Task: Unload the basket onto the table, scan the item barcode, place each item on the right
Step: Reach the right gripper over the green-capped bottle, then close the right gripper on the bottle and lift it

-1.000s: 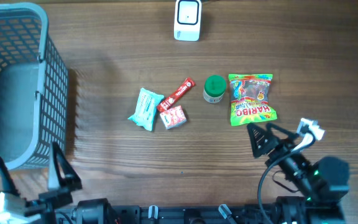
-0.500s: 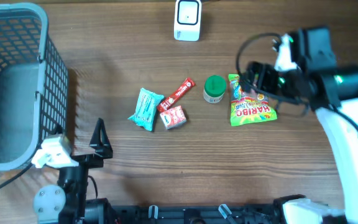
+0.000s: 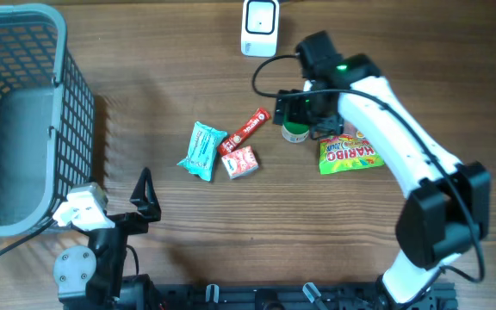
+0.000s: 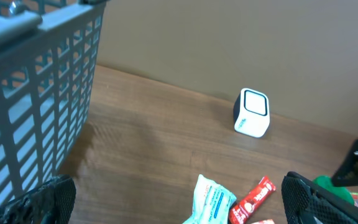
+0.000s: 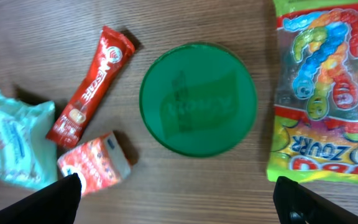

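The robot lowers its right gripper next and closes it around the green-lidded jar [image 3: 296, 132] [image 5: 198, 99], which stands below it. The bare table on both sides of the jar leaves room for the fingers.
Several items lie mid-table: a teal packet [image 3: 202, 150], a red stick pack [image 3: 245, 130], a small red box [image 3: 240, 162], a green-lidded jar [image 3: 296, 132] and a Haribo bag [image 3: 350, 153]. The white scanner [image 3: 259, 26] stands at the far edge. My right gripper [image 3: 305, 110] hovers open directly over the jar. In the right wrist view the green lid [image 5: 197, 98] fills the middle above the gripper [image 5: 179, 205], with nothing between its fingers. At the near left my left gripper [image 3: 132, 211] is open and holds nothing. Its wrist view shows the scanner [image 4: 252, 112] far ahead.
A tall grey mesh basket [image 3: 24, 112] occupies the left side and looms at the left of the left wrist view as the basket [image 4: 36, 93]. The right arm's cable loops over the table between the scanner and the jar.
The right arm swung from the near right corner up across the table and now hangs over the green jar. The left arm came down at the near left.
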You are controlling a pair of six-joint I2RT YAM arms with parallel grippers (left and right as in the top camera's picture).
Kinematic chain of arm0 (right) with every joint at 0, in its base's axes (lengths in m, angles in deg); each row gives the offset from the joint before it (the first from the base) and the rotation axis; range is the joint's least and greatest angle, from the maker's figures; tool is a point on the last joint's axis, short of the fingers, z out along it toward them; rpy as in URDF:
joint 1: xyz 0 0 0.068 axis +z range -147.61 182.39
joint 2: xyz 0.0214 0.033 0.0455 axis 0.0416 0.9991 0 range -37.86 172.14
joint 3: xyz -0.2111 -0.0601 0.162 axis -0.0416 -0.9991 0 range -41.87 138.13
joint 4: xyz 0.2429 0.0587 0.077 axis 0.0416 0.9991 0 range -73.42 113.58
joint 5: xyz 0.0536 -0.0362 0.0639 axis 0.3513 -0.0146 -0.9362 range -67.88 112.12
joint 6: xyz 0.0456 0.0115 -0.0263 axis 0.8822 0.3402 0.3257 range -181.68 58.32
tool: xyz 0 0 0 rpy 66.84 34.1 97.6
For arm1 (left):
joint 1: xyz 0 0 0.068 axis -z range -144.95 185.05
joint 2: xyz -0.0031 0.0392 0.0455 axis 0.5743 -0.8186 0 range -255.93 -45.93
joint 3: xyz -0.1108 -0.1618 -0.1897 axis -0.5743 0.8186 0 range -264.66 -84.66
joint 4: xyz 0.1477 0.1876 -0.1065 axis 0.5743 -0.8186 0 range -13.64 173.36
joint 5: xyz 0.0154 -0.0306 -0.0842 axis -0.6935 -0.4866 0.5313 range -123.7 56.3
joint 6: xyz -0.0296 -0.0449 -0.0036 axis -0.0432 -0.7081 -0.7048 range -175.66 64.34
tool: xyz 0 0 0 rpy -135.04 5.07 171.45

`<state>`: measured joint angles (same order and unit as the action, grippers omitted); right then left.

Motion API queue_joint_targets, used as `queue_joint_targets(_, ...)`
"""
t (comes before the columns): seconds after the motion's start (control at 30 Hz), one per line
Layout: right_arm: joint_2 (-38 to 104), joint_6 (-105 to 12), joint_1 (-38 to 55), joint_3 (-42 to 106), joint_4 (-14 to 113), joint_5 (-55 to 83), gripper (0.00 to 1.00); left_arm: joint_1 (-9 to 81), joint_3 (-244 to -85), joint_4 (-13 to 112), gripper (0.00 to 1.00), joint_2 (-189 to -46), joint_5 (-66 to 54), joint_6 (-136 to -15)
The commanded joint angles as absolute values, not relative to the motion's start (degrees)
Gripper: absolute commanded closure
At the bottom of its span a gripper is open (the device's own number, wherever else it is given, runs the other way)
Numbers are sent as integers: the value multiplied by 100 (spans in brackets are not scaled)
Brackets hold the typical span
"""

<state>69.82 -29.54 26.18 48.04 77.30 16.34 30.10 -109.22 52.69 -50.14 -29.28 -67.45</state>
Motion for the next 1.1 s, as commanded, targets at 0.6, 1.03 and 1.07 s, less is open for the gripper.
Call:
queue_joint_targets(0.6,8372,-2421,2594,5263,6856,2550,0,2984,-10817,4572,0,-4973,-2816,-6815)
queue_joint_targets(1.03,8580,-2464,2600,5250,7053,1991,36,2984,-10817,3778,0,-4973,-2816,-6813)
queue_joint_targets(1.07,8580,-2464,2600,5252,7118,1918,41,2984,-10817,3573,0,-4973,-2816,-6813)
